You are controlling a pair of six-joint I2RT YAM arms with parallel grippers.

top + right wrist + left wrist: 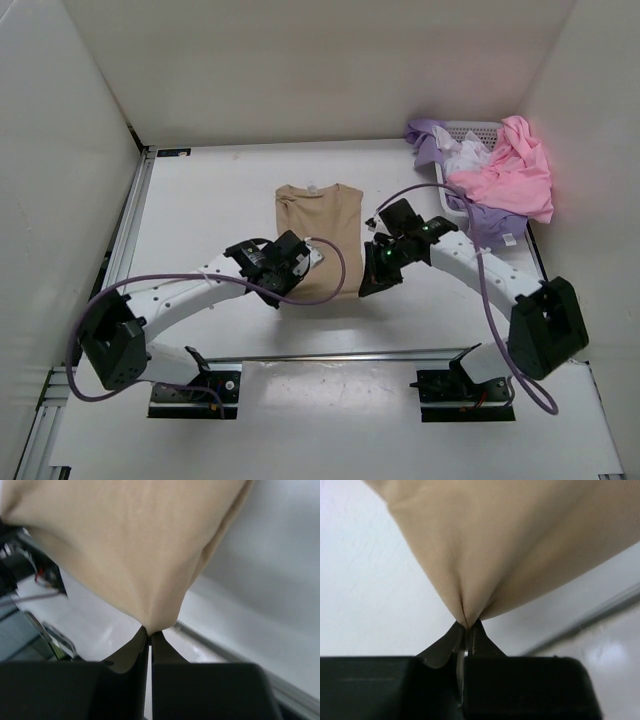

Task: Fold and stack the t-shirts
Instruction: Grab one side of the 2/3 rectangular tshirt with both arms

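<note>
My left gripper carries the pinched near corner away from my base next, over the tan-beige t-shirt to its collar end (294, 193).
The tan-beige t-shirt (318, 222) lies spread in the middle of the table, collar toward the back. My left gripper (294, 282) is shut on its near left corner, and the cloth rises in a peak from the closed tips (467, 626). My right gripper (368, 288) is shut on the near right corner in the same way (150, 631). The tan cloth (505, 540) (125, 540) fills the upper part of both wrist views. A pink t-shirt (515, 170), a white one (468, 155) and a lavender one (428, 138) are heaped at the back right.
The white mesh basket (470, 127) sits in the back right corner under the heaped shirts. White walls close in the table on three sides. A metal rail (340, 355) runs along the near edge, and another (130, 230) along the left side.
</note>
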